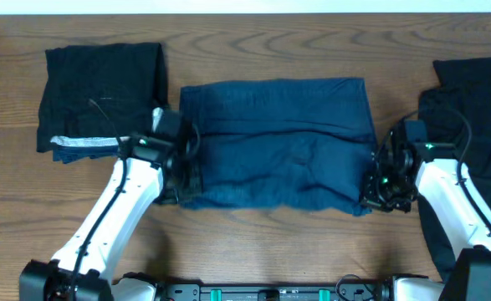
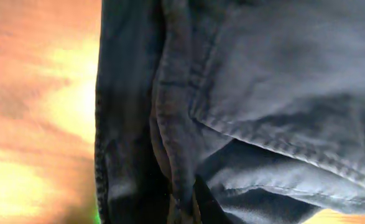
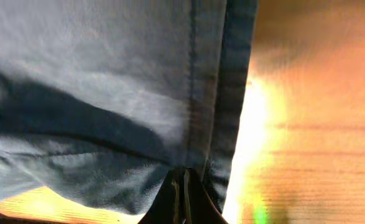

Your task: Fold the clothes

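My left gripper moves back over the bare part of the table between it and my base next. This smooths the garment's creased layer, then it releases the garment's fold.
A blue denim garment (image 1: 278, 142) lies folded into a wide rectangle in the middle of the table. My left gripper (image 1: 185, 171) is at its left edge, low on the cloth. In the left wrist view the jaws (image 2: 185, 208) are closed, with a fold of the blue garment (image 2: 263, 93) pinched between them. My right gripper (image 1: 374, 180) is at the garment's right front corner. In the right wrist view its jaws (image 3: 182, 196) are shut on the seamed edge of the blue garment (image 3: 107, 74).
A stack of folded black clothes (image 1: 103, 88) with a grey-white edge (image 1: 82, 144) lies at the back left. A loose dark garment (image 1: 475, 109) lies at the right, partly under my right arm. The wooden table (image 1: 270, 242) shows in front.
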